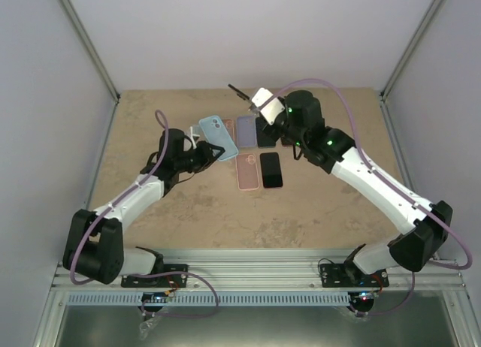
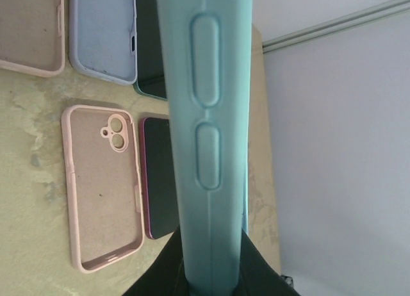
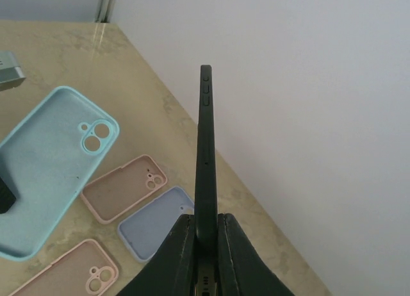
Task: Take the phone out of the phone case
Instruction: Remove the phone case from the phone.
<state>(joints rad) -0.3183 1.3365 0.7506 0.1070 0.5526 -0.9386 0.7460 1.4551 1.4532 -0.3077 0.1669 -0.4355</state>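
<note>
My left gripper brings the empty teal case back and down to bare tabletop (image 1: pixel 225 176) (image 2: pixel 29 193) beside the near pink case next and releases it there.
My left gripper (image 1: pixel 197 153) is shut on the lower end of a light teal phone case (image 1: pixel 218 137) and holds it above the table. In the left wrist view the case (image 2: pixel 205 148) stands edge-on between my fingers (image 2: pixel 154 277). The right wrist view shows the inside of the case (image 3: pixel 48 168), and it is empty. My right gripper (image 1: pixel 259 107) is shut on a dark phone (image 1: pixel 239 93), held in the air up and to the right of the case. In the right wrist view the phone (image 3: pixel 205 155) stands edge-on in the right gripper (image 3: pixel 205 235).
On the table lie an empty pink case (image 1: pixel 248 173), a phone with a magenta edge (image 1: pixel 271 170), an empty lavender case (image 1: pixel 246 131), a dark green phone (image 1: pixel 265 133) and a second pink case (image 1: pixel 228 128), partly behind the teal one. Walls enclose the table.
</note>
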